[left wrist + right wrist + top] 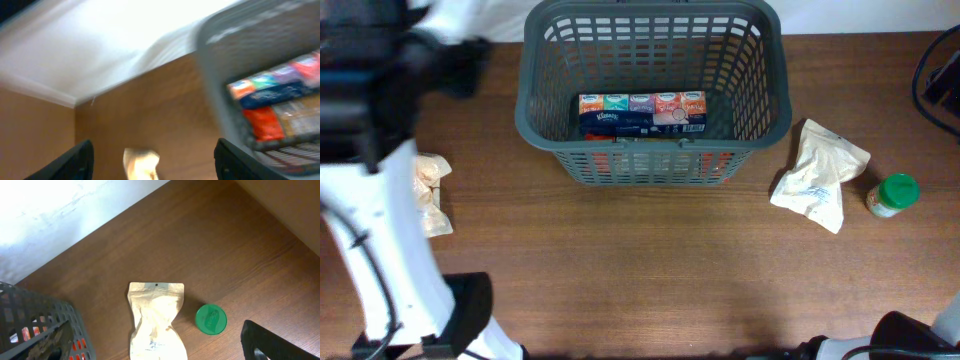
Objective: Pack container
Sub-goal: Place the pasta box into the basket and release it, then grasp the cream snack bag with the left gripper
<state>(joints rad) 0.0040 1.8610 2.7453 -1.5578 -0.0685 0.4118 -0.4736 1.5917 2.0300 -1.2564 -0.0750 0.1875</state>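
Observation:
The pale packet lies below my left gripper, still outside the basket (220, 75). Next, my left gripper lowers its partly open fingers onto the packet's crumpled middle (142, 166) and closes them.
The container (655, 90), a dark grey slotted basket, stands at the back middle of the table. Inside lie a tissue pack (642, 113) and something red (610, 160) under it. In the blurred left wrist view my left gripper (154, 150) is part open, its dark fingers (75, 162) apart above a pale crumpled packet (141, 162); the basket (220, 75) and tissue pack (275, 87) are to its right. My right gripper (155, 332) is open above a white pouch (155, 325), with a green-lidded jar (210, 319) beside it.
On the table left of the basket lies the pale packet (430, 190). The white pouch (820, 175) and the green-lidded jar (893, 195) lie to the basket's right. Black cables (940, 80) hang at the far right edge. A white wall (60, 210) borders the table's back.

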